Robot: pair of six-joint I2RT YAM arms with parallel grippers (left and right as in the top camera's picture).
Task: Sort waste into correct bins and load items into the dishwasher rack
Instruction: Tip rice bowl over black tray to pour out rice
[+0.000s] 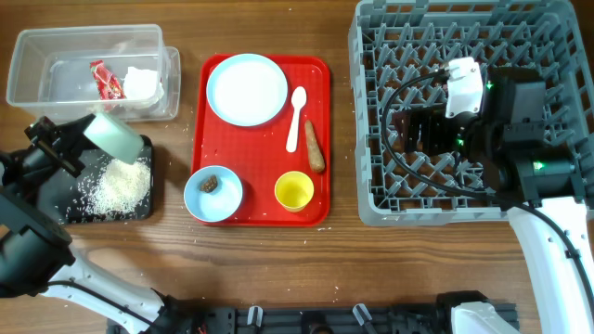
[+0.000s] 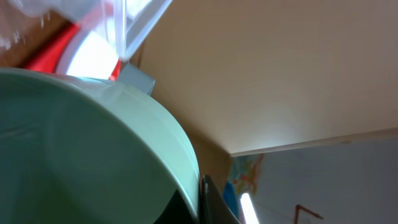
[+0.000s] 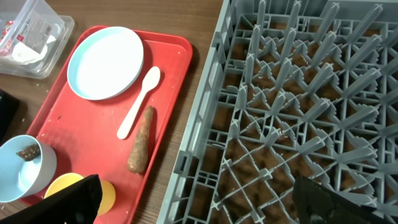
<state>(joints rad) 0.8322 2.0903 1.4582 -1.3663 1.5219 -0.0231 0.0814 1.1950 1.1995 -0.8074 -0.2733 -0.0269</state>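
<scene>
The rice lies in the black tray [image 1: 56,199], so next my left gripper should turn the bowl upright and swing it across and down onto the red serving tray's bare middle [image 1: 263,148].
My left gripper [image 1: 82,147] is shut on the mint green bowl [image 1: 115,136] and holds it tilted over the black tray [image 1: 56,199], where white rice grains [image 1: 119,186] lie in a heap. The bowl [image 2: 93,155] fills the lower left of the left wrist view, with one finger [image 2: 210,202] against its rim. The clear tub [image 1: 56,51] holds the red wrapper [image 1: 105,79] and the white tissue [image 1: 141,83]. My right gripper [image 1: 408,130] is open and empty above the grey dishwasher rack [image 1: 548,56], over its left edge [image 3: 199,205].
The red serving tray [image 1: 320,74] holds the pale blue plate [image 1: 246,88], white spoon [image 1: 296,116], brown stick [image 1: 316,147], yellow cup [image 1: 294,190] and the pale blue bowl [image 1: 227,199] with the brown lump [image 1: 212,183]. Stray rice grains lie around the black tray.
</scene>
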